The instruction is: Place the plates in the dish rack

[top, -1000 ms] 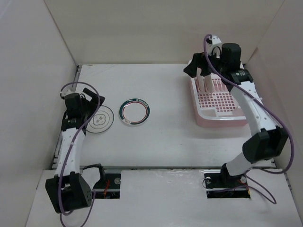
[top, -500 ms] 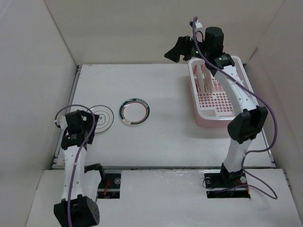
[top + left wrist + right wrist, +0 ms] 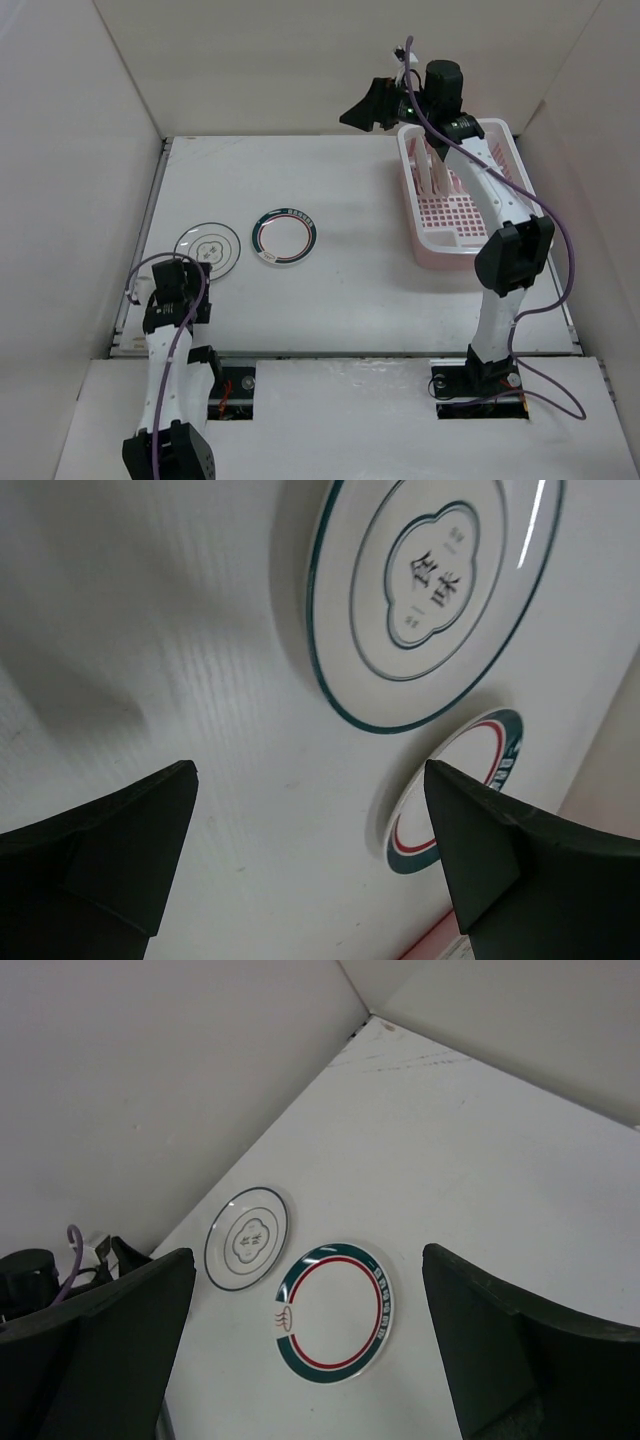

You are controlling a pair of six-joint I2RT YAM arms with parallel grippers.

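Observation:
The plate's near rim (image 3: 328, 688) is still out of reach of my left gripper's open fingers. Next I should lower my left gripper toward the thin-ring plate and bring its fingers to both sides of that rim.
Two plates lie flat on the table at the left: one with a thin dark ring and a centre motif (image 3: 207, 248) (image 3: 430, 590) (image 3: 247, 1238), and one with a dark green rim band (image 3: 284, 237) (image 3: 455, 800) (image 3: 335, 1310). The pink dish rack (image 3: 478, 238) stands at the right. Two white plates (image 3: 433, 170) stand upright in its slots, their faces hidden. My left gripper (image 3: 183, 277) (image 3: 310, 850) is open and empty, just on the near side of the thin-ring plate. My right gripper (image 3: 365, 107) (image 3: 308, 1350) is open and empty, raised off the rack's far left corner.
White walls enclose the table on the left, back and right. The left arm (image 3: 30, 1280) with its purple cable stands along the table's left edge. The right arm (image 3: 500, 215) reaches over the rack.
My left gripper has pulled back toward the near edge, to the near side of the thin-ring plate. My right gripper has swung left toward the back wall.

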